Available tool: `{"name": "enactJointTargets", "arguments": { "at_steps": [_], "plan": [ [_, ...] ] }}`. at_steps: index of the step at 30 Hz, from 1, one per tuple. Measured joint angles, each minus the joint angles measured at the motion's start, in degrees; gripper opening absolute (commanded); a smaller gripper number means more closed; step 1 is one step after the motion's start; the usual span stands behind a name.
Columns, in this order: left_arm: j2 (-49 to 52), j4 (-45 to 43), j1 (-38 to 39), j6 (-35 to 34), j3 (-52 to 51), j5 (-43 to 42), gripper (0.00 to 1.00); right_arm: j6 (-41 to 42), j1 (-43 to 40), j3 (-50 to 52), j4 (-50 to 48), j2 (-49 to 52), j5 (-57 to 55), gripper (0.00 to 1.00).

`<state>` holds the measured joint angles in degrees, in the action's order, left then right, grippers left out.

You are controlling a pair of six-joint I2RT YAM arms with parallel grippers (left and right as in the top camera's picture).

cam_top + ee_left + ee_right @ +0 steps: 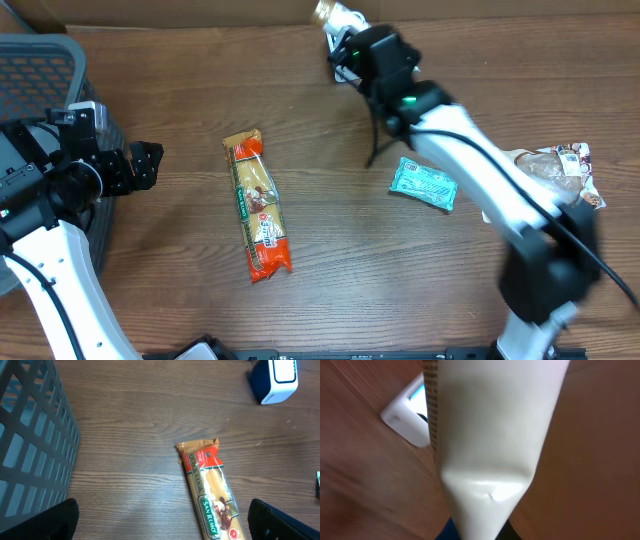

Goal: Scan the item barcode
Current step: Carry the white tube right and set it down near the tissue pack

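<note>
I should move my right gripper back and down beside the teal packet (424, 184), then sweep it toward the clear bag and let go, because the packet lies clear of the scanner.
My right gripper (347, 47) is at the far edge of the table, shut on a white tube (490, 435) that fills the right wrist view. The tube's gold and white end (330, 14) sticks out past the gripper. Just behind the tube's left edge sits the white scanner (409, 422) with a blue-lit window. It appears as a blue and white box (276, 380) at the top right of the left wrist view. My left gripper (143, 165) is open at the left, its dark fingertips (61, 521) wide apart over bare wood.
A long San Remo pasta packet (258, 207) lies mid-table, to the right of my left gripper. A teal packet (423, 185) and a clear bag (560, 170) lie on the right. A grey mesh basket (40, 65) stands at the far left (30, 440).
</note>
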<state>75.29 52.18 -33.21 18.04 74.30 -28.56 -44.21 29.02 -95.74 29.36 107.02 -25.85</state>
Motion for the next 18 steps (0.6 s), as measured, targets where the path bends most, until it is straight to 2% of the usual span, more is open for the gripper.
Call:
{"name": "enactJointTargets", "arguments": {
  "at_steps": [6,12,15,18],
  "plan": [
    [0.0,0.0,0.0,0.0,0.0,0.0,0.99,17.2,-3.1,-1.0,18.0,-16.5,17.2,0.04],
    [0.0,0.0,0.0,0.0,0.0,0.0,1.0,33.4,-12.0,-1.2,36.7,-20.7,24.7,0.04],
    [0.0,0.0,0.0,0.0,0.0,0.0,1.0,38.6,-15.9,1.2,39.7,-20.0,27.9,0.04],
    [0.0,0.0,0.0,0.0,0.0,0.0,1.0,40.8,-16.6,7.1,36.5,-17.8,34.2,0.04]
  ]
}}
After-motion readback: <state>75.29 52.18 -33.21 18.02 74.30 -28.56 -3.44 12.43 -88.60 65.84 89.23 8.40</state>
